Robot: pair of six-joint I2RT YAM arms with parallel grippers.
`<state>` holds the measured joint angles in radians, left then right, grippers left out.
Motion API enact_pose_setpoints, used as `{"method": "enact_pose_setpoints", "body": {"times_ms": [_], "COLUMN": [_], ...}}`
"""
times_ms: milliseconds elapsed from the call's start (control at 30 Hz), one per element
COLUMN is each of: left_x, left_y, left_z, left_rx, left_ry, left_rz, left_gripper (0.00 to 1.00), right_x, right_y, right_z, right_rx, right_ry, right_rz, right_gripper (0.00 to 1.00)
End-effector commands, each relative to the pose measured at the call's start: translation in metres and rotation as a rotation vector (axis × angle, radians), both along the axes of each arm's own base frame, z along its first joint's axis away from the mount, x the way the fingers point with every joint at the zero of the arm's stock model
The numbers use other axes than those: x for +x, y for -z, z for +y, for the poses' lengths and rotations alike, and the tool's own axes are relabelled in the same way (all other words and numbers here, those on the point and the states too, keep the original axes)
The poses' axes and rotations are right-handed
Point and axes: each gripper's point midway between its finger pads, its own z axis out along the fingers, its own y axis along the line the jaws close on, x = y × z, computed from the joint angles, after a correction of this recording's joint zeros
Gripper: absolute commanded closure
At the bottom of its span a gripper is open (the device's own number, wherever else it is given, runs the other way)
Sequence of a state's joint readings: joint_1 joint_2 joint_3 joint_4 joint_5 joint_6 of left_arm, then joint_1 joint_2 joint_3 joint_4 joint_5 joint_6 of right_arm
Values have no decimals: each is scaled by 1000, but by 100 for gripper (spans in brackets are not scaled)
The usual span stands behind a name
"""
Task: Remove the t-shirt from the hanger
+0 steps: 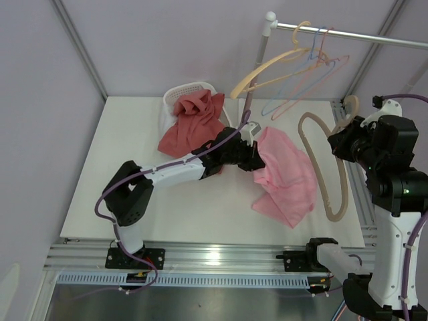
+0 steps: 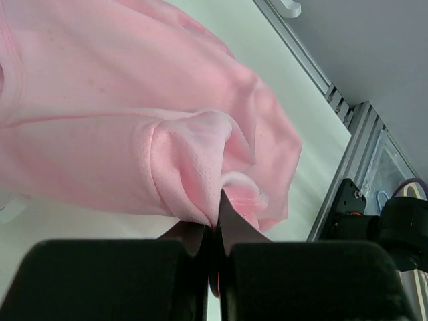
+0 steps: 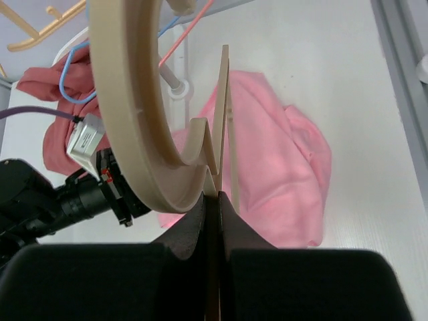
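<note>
My right gripper carries the bare, shirt-free hanger outward next, hooks it over the empty part of the clothes bar (image 1: pixel 356 35) and releases, since that part lies outward.
The pink t-shirt (image 1: pixel 286 175) lies crumpled on the white table, right of centre. My left gripper (image 1: pixel 257 159) is shut on a fold at its left edge; the left wrist view shows the pink t-shirt (image 2: pixel 134 127) pinched between the jaws. A beige plastic hanger (image 1: pixel 326 167) hangs bare, off the shirt, above the table's right side. My right gripper (image 1: pixel 348 130) is shut on the hanger near its hook; in the right wrist view the hanger (image 3: pixel 134 120) curves up from the closed jaws, with the t-shirt (image 3: pixel 274 167) below.
A white basket (image 1: pixel 190 93) at the back holds a red garment (image 1: pixel 194 120) that spills onto the table. A clothes rail (image 1: pixel 348 35) at the back right carries several empty hangers (image 1: pixel 297 70). An aluminium rail (image 1: pixel 214 257) runs along the table's near edge.
</note>
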<state>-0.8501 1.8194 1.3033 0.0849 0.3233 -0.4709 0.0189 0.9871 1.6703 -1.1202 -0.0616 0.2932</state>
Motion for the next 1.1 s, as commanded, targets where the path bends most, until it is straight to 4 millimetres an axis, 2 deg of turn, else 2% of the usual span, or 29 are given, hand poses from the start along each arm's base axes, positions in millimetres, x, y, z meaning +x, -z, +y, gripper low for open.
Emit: {"method": "enact_pose_setpoints", "body": {"times_ms": [0,67,100,133,167,233,267,300,367,400,433,467,500,533,567,600,633,667,700,733,767,800,833,900,933,967,1033,1067], "left_x": [-4,-12,-15,-29,-34,-39,-49,-46,-46,-40,-34,-31,-16,-12,-13,7,14,28,37,46,69,79,83,103,126,127,160,166], "left_y": [-17,-5,-10,22,25,11,33,32,10,-7,-6,-27,-67,-76,-85,-129,-142,-148,-176,-204,-221,-225,-279,-290,-275,-325,-341,-366], "left_z": [12,19,21,34,38,43,58,66,85,90,107,118,123,132,139,151,157,169,169,171,174,172,172,170,164,167,175,185], "left_rx": [-35,-23,-44,-4,-15,-74,-38,-28,-22,-20,51,57,18,31,35,-29,-49,-60,-108,-149,-174,-189,-273,-302,-293,-350,-368,-402], "left_ry": [-14,-16,-13,-15,-13,-19,-31,-70,-112,-142,-213,-239,-281,-294,-278,-322,-332,-342,-332,-326,-333,-320,-302,-269,-275,-279,-341,-360], "left_rz": [-28,-1,-12,41,45,8,30,7,-73,-113,-122,-171,-226,-233,-229,-280,-289,-277,-313,-361,-381,-376,-442,-444,-411,-508,-538,-594], "left_gripper": [99,99,99,99,99,99,99,99,99,99,99,99,99,99,99,99,99,99,99,99,99,99,99,99,99,99,99,99], "right_x": [21,27,31,35,37,43,45,49,59,66,72,77,90,96,100,114,120,124,137,142,146,150,158,167,173,176,183,194], "right_y": [-7,-11,-18,-20,-21,-23,-22,-23,-19,-24,-25,-32,-32,-36,-52,-49,-53,-71,-68,-75,-93,-98,-99,-110,-114,-116,-124,-119], "right_z": [-21,-30,-33,-37,-40,-52,-57,-61,-68,-68,-67,-65,-61,-60,-58,-58,-59,-59,-61,-63,-64,-66,-67,-67,-64,-74,-74,-73], "right_rx": [-41,-44,-39,-41,-46,-72,-88,-100,-135,-136,-138,-134,-124,-123,-118,-132,-140,-144,-172,-182,-185,-194,-204,-199,-188,-182,-161,-156], "right_ry": [123,178,200,229,245,310,333,356,383,385,375,361,345,334,326,323,323,321,316,323,328,329,325,321,309,334,329,324], "right_rz": [-53,-72,-95,-100,-105,-117,-114,-125,-119,-141,-146,-166,-164,-171,-205,-186,-191,-232,-216,-231,-282,-299,-302,-341,-353,-356,-377,-369], "right_gripper": [100,100,100,100,100,100,100,100,100,100,100,100,100,100,100,100,100,100,100,100,99,99,99,100,100,100,100,100]}}
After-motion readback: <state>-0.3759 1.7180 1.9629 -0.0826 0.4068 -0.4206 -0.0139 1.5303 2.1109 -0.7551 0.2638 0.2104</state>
